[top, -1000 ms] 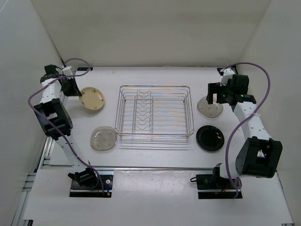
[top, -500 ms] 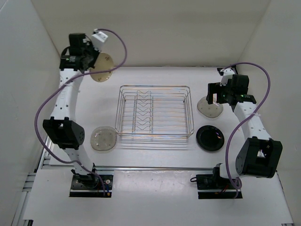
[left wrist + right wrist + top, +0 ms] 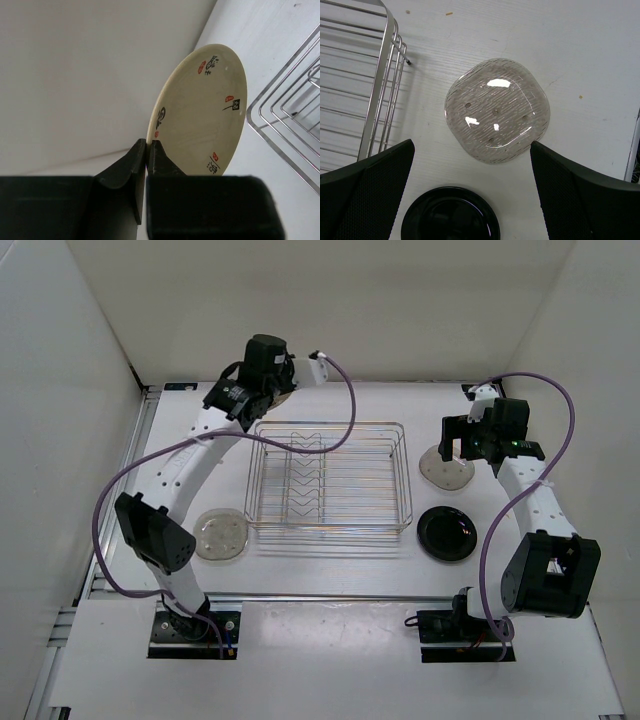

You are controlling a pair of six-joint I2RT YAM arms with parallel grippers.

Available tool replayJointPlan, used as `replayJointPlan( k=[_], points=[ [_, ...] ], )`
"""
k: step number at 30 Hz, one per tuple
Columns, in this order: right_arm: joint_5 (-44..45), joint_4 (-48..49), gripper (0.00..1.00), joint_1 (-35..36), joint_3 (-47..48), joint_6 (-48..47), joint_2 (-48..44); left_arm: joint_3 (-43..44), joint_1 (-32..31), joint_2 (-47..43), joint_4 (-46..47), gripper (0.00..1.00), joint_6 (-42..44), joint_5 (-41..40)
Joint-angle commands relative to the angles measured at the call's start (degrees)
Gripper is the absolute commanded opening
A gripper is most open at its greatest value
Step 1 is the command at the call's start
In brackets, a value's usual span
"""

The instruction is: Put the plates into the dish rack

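Observation:
The zigzag wires' far end (image 3: 304, 438) (image 3: 313, 75) is empty back there and below, so my left gripper will next bring the plate back and down between the wires and let go of it.
My left gripper (image 3: 148, 145) is shut on the rim of the tan-yellow plate (image 3: 200, 115), which has red and black marks. It holds the plate on edge in the air, next to the back left corner of the chrome wire dish rack (image 3: 330, 424). In the top view the left gripper (image 3: 258, 380) hides this plate. The rack holds no plates. My right gripper (image 3: 471, 145) is open and hovers over the clear see-through plate (image 3: 497, 110), which lies flat to the right of the rack (image 3: 382, 90). The glossy black plate (image 3: 446, 533) lies in front of it. The speckled beige plate (image 3: 222, 535) lies at the rack's front left.
White walls close in the table at the back and on both sides. The left arm's purple cable (image 3: 345, 410) loops over the rack's back left corner. A metal rail (image 3: 145, 420) runs along the table's left edge.
My left gripper has lifted the tan-yellow plate off the table at the left and swung it up and right to the rack's back left corner. The right arm has not moved.

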Motion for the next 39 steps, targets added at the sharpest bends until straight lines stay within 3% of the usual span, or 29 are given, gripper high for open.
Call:
replayJointPlan(
  k=[1, 8, 18, 39],
  points=[
    [-1.2, 0.8, 1.0, -0.3, 0.2, -0.5, -0.2, 0.5, -4.8, -2.4, 4.2, 0.1, 7.8, -4.0],
    [-1.2, 0.8, 1.0, -0.3, 0.7, -0.5, -0.2, -7.3, -12.3, -5.1, 5.3, 0.1, 14.2, -1.7],
    [-1.2, 0.8, 1.0, -0.3, 0.7, -0.5, -0.2, -16.2, -12.9, -7.4, 6.9, 0.1, 19.5, 3.0],
    [-0.7, 0.8, 1.0, -0.3, 0.7, -0.5, -0.2, -11.8, -8.1, 0.6, 9.7, 0.1, 23.4, 10.6]
  ],
)
